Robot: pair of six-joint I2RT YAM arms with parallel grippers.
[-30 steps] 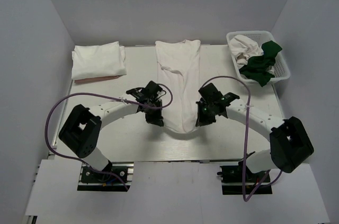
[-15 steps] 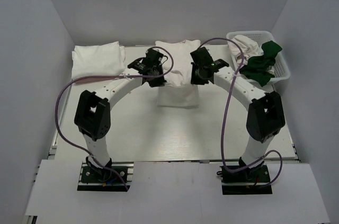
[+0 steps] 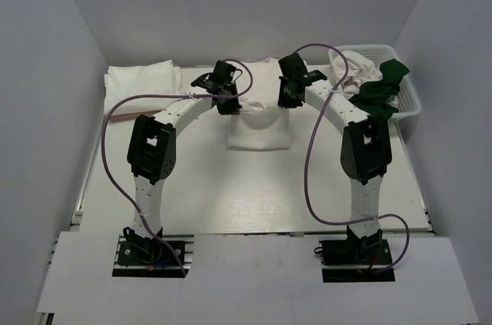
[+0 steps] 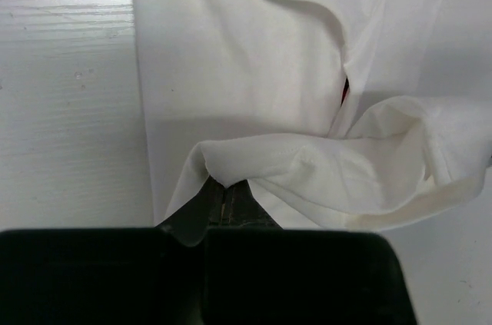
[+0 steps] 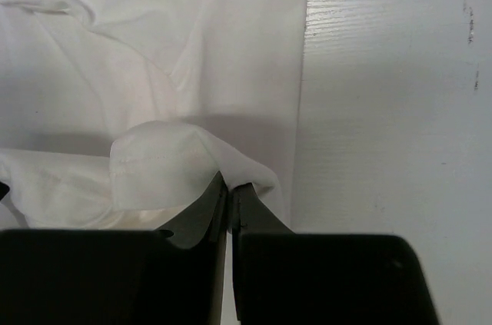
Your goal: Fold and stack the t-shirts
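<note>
The robot's right gripper should next move down onto the cloth by the shirt's side edge (image 5: 265, 140) and let go of the hem, because the hem is already folded outward over the shirt.
A white t-shirt (image 3: 259, 125) lies at the table's far middle, its near third folded back over its middle. My left gripper (image 3: 228, 104) is shut on the folded hem at the left; in the left wrist view (image 4: 223, 187) the cloth (image 4: 323, 164) bunches over the closed jaws. My right gripper (image 3: 286, 102) is shut on the hem at the right; in the right wrist view (image 5: 229, 187) the hem (image 5: 161, 160) drapes over the closed jaws. A folded stack of white t-shirts (image 3: 142, 83) lies at the far left. A dark green t-shirt (image 3: 378, 94) and a white one (image 3: 355, 67) lie in the basket.
A white lattice basket (image 3: 409, 102) stands at the far right corner. White walls close in the table on three sides. Purple cables loop from both arms over the table.
Both grippers have carried the shirt's near hem away from the bases to the shirt's middle, folding up the near third of the long shirt. Both arms are now stretched out.
</note>
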